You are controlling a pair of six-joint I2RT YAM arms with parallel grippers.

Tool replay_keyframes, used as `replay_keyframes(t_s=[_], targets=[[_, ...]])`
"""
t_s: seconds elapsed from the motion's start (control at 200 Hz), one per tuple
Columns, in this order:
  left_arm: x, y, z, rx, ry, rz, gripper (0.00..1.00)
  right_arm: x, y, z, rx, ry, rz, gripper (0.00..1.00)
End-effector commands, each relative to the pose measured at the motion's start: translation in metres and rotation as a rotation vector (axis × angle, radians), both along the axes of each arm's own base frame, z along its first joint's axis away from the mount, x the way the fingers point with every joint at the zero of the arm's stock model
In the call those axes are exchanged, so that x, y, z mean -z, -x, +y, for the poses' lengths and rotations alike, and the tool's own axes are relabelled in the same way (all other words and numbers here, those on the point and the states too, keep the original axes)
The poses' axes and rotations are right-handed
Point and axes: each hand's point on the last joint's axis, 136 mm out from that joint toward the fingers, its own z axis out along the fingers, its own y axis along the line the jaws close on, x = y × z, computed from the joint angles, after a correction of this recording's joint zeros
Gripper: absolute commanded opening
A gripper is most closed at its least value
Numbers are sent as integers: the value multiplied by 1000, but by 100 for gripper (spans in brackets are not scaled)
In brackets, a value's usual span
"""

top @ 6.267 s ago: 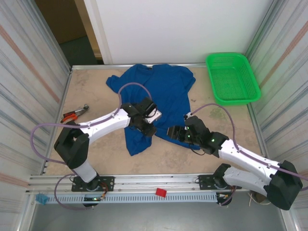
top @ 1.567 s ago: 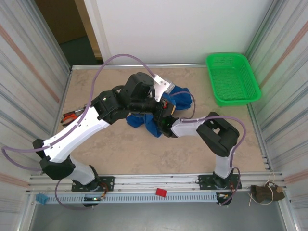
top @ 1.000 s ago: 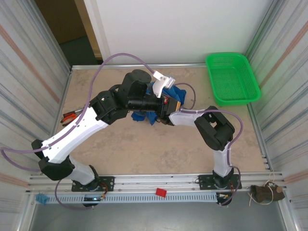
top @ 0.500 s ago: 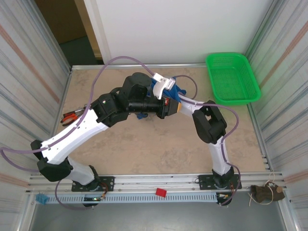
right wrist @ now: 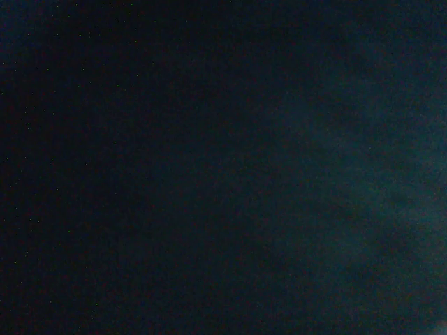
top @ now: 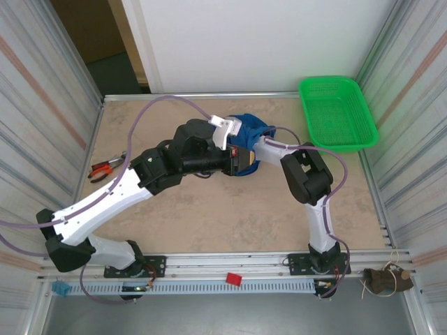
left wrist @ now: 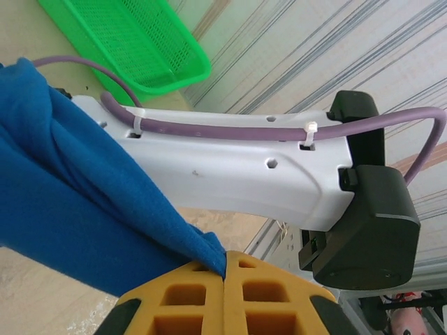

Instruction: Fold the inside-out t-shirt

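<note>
The left gripper draws the pinched fold outward toward the pliers next, where the table is empty, spreading the bunched t-shirt, and then releases the fold.
The inside-out t-shirt (top: 249, 128) is a bunched royal-blue bundle lifted off the table near the back middle. My left gripper (top: 244, 158) is at its near side. In the left wrist view the yellow fingers (left wrist: 188, 293) press together on a fold of the blue cloth (left wrist: 63, 188), and the left gripper (left wrist: 225, 269) is shut on it. My right arm (top: 302, 167) reaches left from its elbow and its end goes inside the bundle, so the right gripper is buried in cloth. The right wrist view is dark, covered by fabric. The white right forearm (left wrist: 230, 167) crosses just beyond the left fingers.
A green mesh basket (top: 338, 112) stands at the back right corner, also seen as the basket (left wrist: 133, 42) behind the cloth. Red-handled pliers (top: 106, 166) lie at the left edge. Bare table (top: 209, 216) spreads in front of the bundle. Corrugated walls close both sides.
The blue bundle and my left gripper have shifted right and toward the back. The right arm's end has pushed deeper into the cloth and its elbow has swung back.
</note>
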Motion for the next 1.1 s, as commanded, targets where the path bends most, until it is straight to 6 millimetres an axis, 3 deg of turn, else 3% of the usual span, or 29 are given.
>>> replay_keyframes(t_s=[0.0,0.12,0.291,0.401,0.526,0.711,0.797,0.952,1.097], targets=[[-35,1,12,-27,116,-57,0,56,43,-28,-33,64,197,0],[-30,-8,22,-71,113,-60,0,39,37,-18,-180,38,76,0],[-20,-41,52,-205,107,-51,0,-26,29,25,-553,-44,-201,0],[-15,-75,79,-327,122,-28,0,-73,46,44,-792,-48,-319,0],[-3,-118,115,-461,124,9,0,-126,65,47,-912,-46,-430,0],[44,-176,171,-643,116,122,0,-216,93,46,-1006,-62,-574,0],[69,-196,193,-697,120,189,0,-244,110,46,-1056,-45,-611,0],[107,-203,206,-723,61,249,0,-282,125,36,-1047,-44,-704,0],[144,-196,211,-725,-1,306,0,-345,132,33,-1049,-77,-837,0]])
